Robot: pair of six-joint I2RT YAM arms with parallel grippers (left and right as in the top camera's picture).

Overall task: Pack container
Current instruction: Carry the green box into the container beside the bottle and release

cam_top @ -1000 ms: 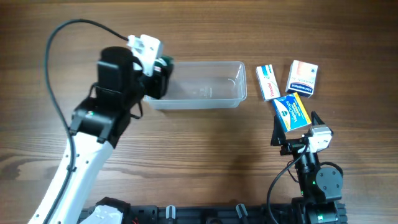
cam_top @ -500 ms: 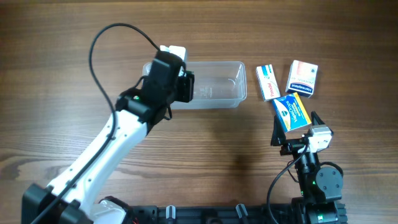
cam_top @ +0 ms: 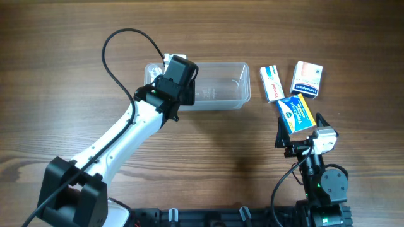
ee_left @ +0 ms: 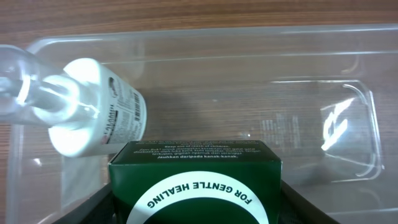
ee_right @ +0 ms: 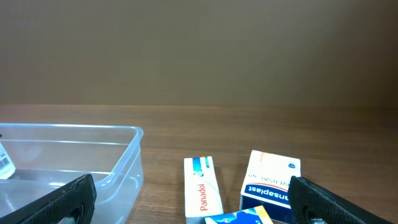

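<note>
The bare bottom of the container beside the white bottle is below the robot's left gripper, so the left gripper will move down next and let go of the dark green box there.
The clear container lies at the table's far middle. My left gripper hangs over its left end, shut on a dark green box printed "FOR GENTLE HEALING". In the left wrist view the container fills the frame, and a white bottle with a clear cap lies on its side inside, at the left. My left gripper shows only as dark fingers on both sides of the box. My right gripper stands open near the front right, just in front of a blue and yellow box.
A white Panadol box and a Hansaplast box lie right of the container. The right wrist view shows the Panadol box, the Hansaplast box and the blue box's top between the open fingers.
My left arm has swung right and carried the green box from above the container's left end to above its left part. The right arm and the boxes have not moved.
</note>
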